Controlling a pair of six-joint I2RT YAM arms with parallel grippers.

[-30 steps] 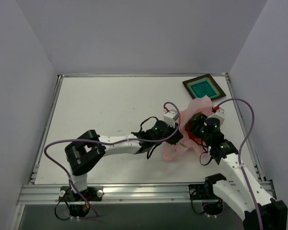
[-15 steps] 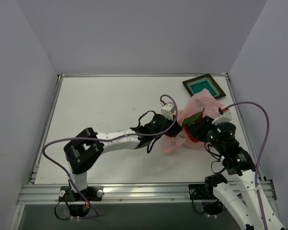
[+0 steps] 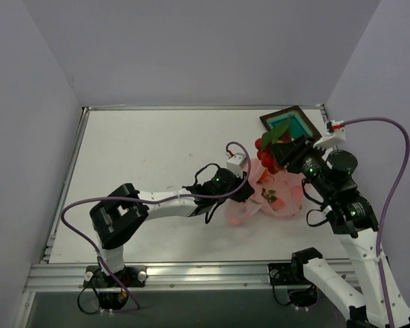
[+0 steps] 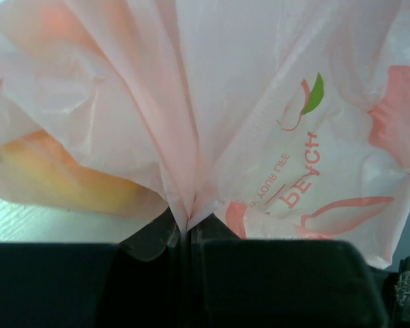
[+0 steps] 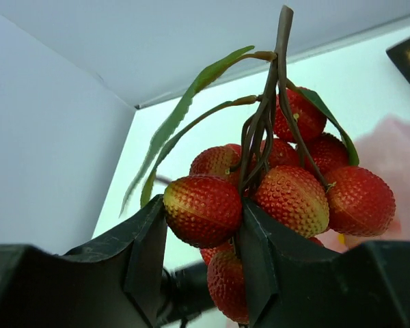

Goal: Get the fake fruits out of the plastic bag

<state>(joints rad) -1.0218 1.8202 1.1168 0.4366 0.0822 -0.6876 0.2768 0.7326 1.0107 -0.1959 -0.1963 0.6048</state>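
My right gripper will move outward and down next, onto the tray's teal centre (image 3: 301,126), to let go of the bunch of fake fruit, because the tray is outward and below the gripper.
The pink plastic bag (image 3: 277,195) lies crumpled at the table's right middle. My left gripper (image 3: 248,196) is shut on a pinch of its film; in the left wrist view the bag (image 4: 212,102) fans out from the jaws (image 4: 186,229), and a yellow-orange fruit (image 4: 61,174) shows through the film. My right gripper (image 3: 277,152) is shut on a bunch of red fake fruits (image 3: 266,145) with green leaves, lifted above the bag toward the tray. In the right wrist view the gripper (image 5: 201,242) clamps one red fruit (image 5: 202,209) of the bunch.
A dark square tray with a teal centre (image 3: 292,126) lies at the back right, just behind the lifted bunch. The walls stand close at the table's left and right edges.
My right gripper has lifted the red fruit bunch out of the bag and moved it up and back toward the tray. The left gripper has kept hold of the bag, shifting little.
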